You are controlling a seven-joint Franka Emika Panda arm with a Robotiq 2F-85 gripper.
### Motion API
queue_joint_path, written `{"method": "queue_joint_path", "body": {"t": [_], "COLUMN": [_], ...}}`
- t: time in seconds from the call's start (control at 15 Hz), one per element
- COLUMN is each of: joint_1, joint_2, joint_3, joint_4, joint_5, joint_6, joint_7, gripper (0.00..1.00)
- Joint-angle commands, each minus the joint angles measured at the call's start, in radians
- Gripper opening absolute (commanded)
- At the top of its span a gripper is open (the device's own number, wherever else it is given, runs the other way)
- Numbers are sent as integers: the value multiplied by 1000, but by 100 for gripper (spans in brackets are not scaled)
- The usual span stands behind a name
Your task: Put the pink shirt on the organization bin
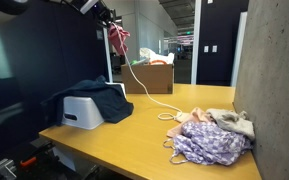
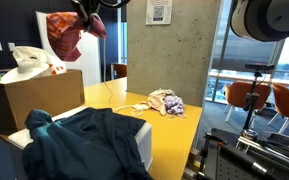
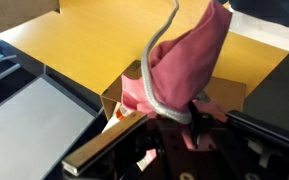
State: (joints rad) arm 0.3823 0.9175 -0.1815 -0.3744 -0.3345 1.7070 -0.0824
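Observation:
The high-hanging shirt comes down onto the dark blue garment (image 1: 99,95) next for my gripper to release, since the white bin's draped top lies well below my gripper.
My gripper (image 1: 108,18) is shut on the pink shirt (image 1: 118,40) and holds it high in the air above the far end of the table. In an exterior view the shirt (image 2: 69,32) hangs bunched from the gripper (image 2: 87,10), over the cardboard box. In the wrist view the shirt (image 3: 189,60) fills the jaws (image 3: 179,115), with a grey rope (image 3: 149,70) looped round it. The white organization bin (image 1: 81,112) stands near the table's front corner, draped with a dark blue garment (image 1: 99,95). It also shows in an exterior view (image 2: 139,140).
An open cardboard box (image 1: 154,76) with items in it stands at the table's far end, also in an exterior view (image 2: 34,95). A pile of clothes lies by the concrete wall (image 1: 274,80). The table is yellow wood (image 1: 134,140).

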Motion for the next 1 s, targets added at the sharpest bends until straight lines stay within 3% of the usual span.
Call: {"method": "queue_joint_path", "body": {"t": [0.0,0.47,0.73,0.87,0.93], "joint_1": [31,95,131,145,156], "joint_2": [-5,19,48,125,113], "joint_3": [-4,49,78,81,82], "joint_4": [-18,-58,-90,-3,-48], "joint_5": [-9,36,48,43,42], "joint_6": [-87,-179,-207,-279,-282], "joint_7": [122,294,339,344,355], "gripper": [5,5,5,5,5]}}
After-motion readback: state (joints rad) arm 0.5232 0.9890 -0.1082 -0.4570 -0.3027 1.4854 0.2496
